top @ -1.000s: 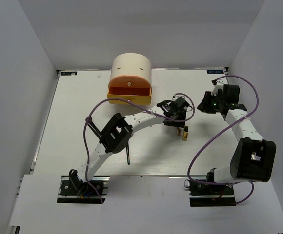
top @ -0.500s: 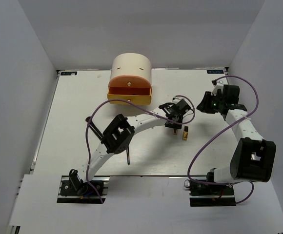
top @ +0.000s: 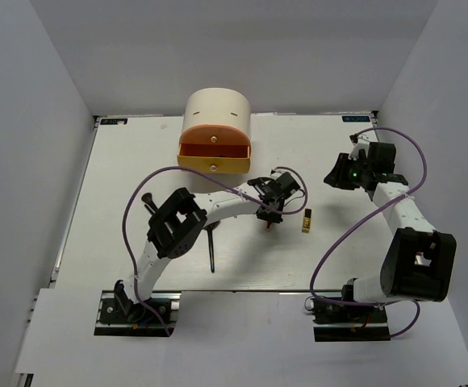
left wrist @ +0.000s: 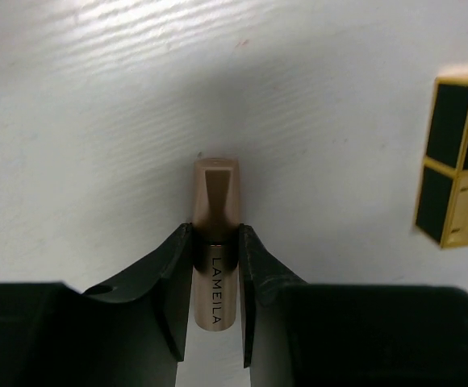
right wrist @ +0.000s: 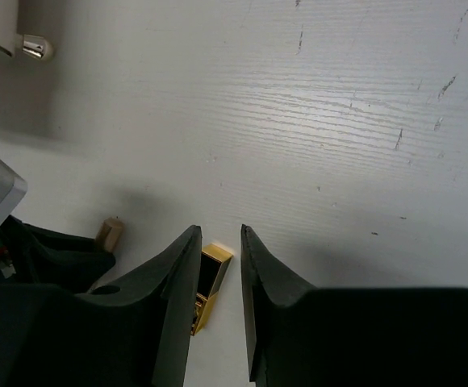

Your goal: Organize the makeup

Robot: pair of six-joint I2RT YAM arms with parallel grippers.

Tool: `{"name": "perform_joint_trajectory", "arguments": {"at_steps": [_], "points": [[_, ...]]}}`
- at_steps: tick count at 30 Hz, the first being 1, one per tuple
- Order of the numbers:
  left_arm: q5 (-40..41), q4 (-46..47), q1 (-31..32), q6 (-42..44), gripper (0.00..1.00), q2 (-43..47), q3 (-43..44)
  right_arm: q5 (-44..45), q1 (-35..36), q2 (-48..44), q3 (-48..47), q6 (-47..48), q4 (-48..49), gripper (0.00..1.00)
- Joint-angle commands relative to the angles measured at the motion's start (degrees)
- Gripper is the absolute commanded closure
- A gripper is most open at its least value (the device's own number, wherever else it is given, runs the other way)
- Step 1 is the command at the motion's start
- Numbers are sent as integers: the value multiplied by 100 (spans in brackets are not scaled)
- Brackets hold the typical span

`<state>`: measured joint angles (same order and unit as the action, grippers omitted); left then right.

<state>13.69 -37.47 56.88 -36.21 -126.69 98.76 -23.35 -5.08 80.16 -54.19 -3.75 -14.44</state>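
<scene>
I will next lift the rose-gold tube outward with my left gripper over the yellow drawer (top: 215,151) and release, as it is open, outward of my gripper and to its left in the top view.
My left gripper (top: 268,218) is shut on the rose-gold tube (left wrist: 216,193), marked LAMEILA, and both fingers (left wrist: 172,266) press its sides. The tube is held level, close to the white table. It also shows in the right wrist view (right wrist: 109,234). A black-and-gold lipstick (top: 306,219) lies on the table just right of it (left wrist: 458,161). My right gripper (top: 333,175) hangs above the table, open by a narrow gap and empty (right wrist: 219,234); the lipstick (right wrist: 210,278) shows below its jaws. A thin black stick brush (top: 211,251) lies under the left arm.
The round cream box (top: 215,113) stands at the back centre with its yellow drawer (top: 215,167) pulled out under the orange one. A black brush end (top: 147,197) sticks out left of the left arm. Grey walls close the table on three sides.
My left gripper has moved left, away from the black-and-gold lipstick, with the rose-gold tube in it. The right arm has hardly moved.
</scene>
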Motion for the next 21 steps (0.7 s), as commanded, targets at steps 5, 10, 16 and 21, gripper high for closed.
{"name": "perform_joint_trajectory", "arguments": {"at_steps": [5, 10, 16, 21], "points": [[-192, 187, -98, 88, 100, 1708, -155, -213, -28, -159, 14, -38, 240, 68], [63, 451, -510, -755, 100, 2789, -917, -222, -28, -167, 32, -47, 301, 69], [467, 1127, -889, -1915, 100, 4088, -1902, -257, -19, -167, 102, -73, 327, 69], [1135, 1286, -1284, -3459, 100, 4793, -2554, -292, -2, -150, 111, -91, 363, 70]]}}
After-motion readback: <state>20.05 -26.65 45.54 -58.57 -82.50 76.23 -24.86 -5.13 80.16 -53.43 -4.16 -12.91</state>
